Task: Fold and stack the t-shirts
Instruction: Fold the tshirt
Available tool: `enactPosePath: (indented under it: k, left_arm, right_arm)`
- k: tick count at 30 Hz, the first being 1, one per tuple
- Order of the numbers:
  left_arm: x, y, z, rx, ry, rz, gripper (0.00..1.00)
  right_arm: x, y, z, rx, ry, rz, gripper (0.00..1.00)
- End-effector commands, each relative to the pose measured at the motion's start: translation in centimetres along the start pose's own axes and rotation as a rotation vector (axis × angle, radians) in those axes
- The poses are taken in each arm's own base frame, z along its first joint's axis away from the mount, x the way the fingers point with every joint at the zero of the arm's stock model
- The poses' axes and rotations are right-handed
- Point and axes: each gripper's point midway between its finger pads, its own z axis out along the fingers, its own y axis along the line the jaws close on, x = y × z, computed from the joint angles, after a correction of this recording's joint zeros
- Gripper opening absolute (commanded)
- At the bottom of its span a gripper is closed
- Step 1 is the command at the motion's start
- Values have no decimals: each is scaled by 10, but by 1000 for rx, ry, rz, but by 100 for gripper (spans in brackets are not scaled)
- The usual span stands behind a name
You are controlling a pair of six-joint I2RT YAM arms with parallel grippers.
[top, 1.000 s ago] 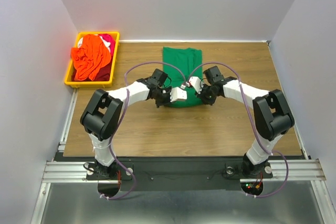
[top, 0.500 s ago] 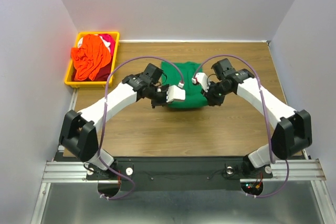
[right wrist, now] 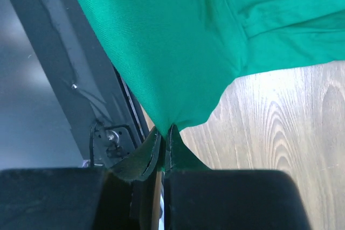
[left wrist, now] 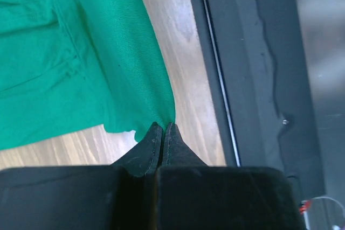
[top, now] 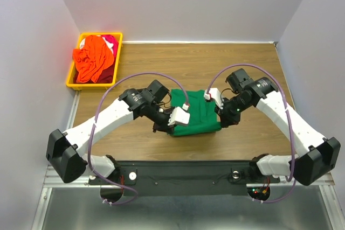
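Note:
The t-shirt's near edge is lifted while the rest lies flat, so the robot's right gripper will next move outward to the green t-shirt's far edge (top: 198,92) and release the t-shirt's near corner.
The green t-shirt (top: 195,112) lies folded near the table's front edge, and both grippers hold its near corners lifted. My left gripper (top: 163,127) is shut on the near-left corner; in the left wrist view the green cloth (left wrist: 81,52) runs down into the closed tips (left wrist: 164,128). My right gripper (top: 222,122) is shut on the near-right corner, with the cloth (right wrist: 178,41) pinched at the tips (right wrist: 165,131). The orange t-shirt (top: 92,59) is crumpled in the bin, with the red-pink t-shirt (top: 111,41) partly hidden under it.
A yellow plastic bin (top: 89,85) stands at the table's far-left corner. The wooden table (top: 161,63) ends at a black rail (top: 178,166) just below the grippers. Grey walls close in the left, back and right.
Both arms have drawn back toward the near edge, dragging the green t-shirt from the far middle of the table part of the way to the front. Both grips stayed shut.

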Motion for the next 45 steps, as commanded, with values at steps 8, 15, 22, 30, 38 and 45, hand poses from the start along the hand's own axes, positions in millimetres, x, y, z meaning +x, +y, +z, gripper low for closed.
enactPosePath:
  k: [8,15,22,30,38,45]
  left_arm:
    - [-27,69,-48,-35,1,-69,0]
    - [3,148,-46,-79,46,-113,2]
    - [35,240,-34,-139,3,-231,20]
    - [41,291,-63,-298,-102,-324,66]
    - [48,245,-61,-374,-188,-450,61]
    - [76,243,-38,-447,-220,-658,59]
  right_arm:
    - [-17,-56,-14,45,76,-61,1]
    - [-13,-139,6,57,113,-30,3]
    - [-11,-226,39,86,73,105,34]
    - [-30,-275,5,230,-71,240,83]
    - [-44,-238,11,172,-221,487,66]
    - [-53,-271,36,203,-312,651,66]
